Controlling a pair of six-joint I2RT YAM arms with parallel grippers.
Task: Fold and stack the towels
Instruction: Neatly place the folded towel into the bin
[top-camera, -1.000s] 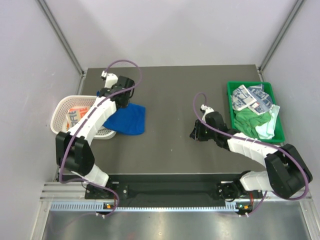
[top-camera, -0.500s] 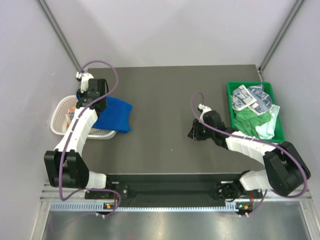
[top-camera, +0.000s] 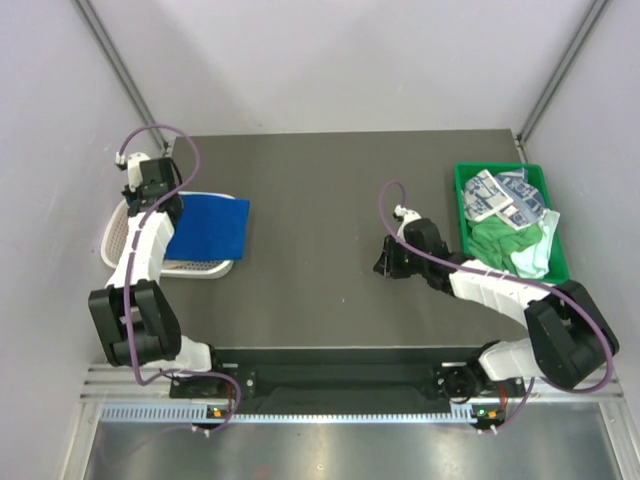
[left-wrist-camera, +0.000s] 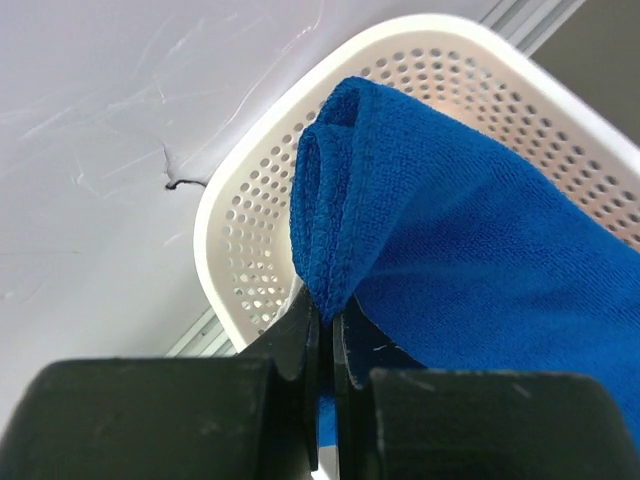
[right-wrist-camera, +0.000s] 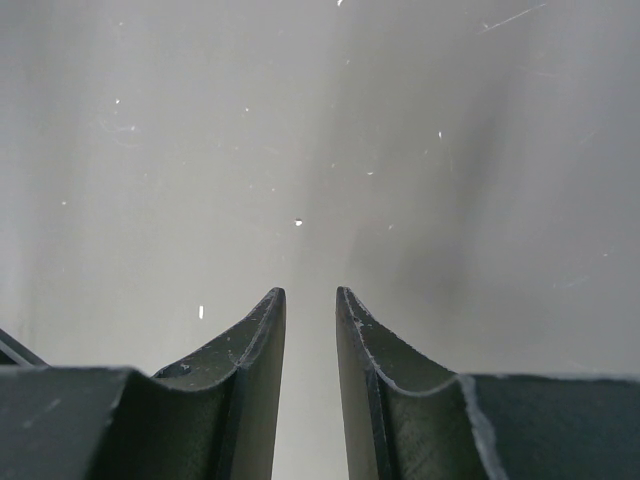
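Note:
My left gripper needs to go down toward the basket's side next and release the towel's corner inside the white mesh basket below it, because the towel hangs over the basket's opposite rim.
My left gripper (top-camera: 158, 205) is shut on a corner fold of the royal blue towel (top-camera: 208, 228). The towel hangs spread over the white mesh basket (top-camera: 190, 268) at the table's left edge. In the left wrist view the pinched fold sits at the jaws (left-wrist-camera: 325, 312), with the blue towel (left-wrist-camera: 470, 250) lying across the basket (left-wrist-camera: 250, 230). My right gripper (top-camera: 384, 266) rests low over bare table at centre right, its jaws (right-wrist-camera: 310, 292) a narrow gap apart and empty. Printed white towels (top-camera: 500, 195), a bright green towel (top-camera: 500, 238) and a pale mint towel (top-camera: 535, 258) lie in the green tray (top-camera: 462, 205).
The green tray stands at the right edge of the dark table (top-camera: 330, 200). Pale enclosure walls (top-camera: 60, 150) close in on the left, back and right. The basket sits against the left wall.
My left arm has swung left, carrying the blue towel from the table over the basket and covering the orange-print cloth inside. The right arm has barely moved.

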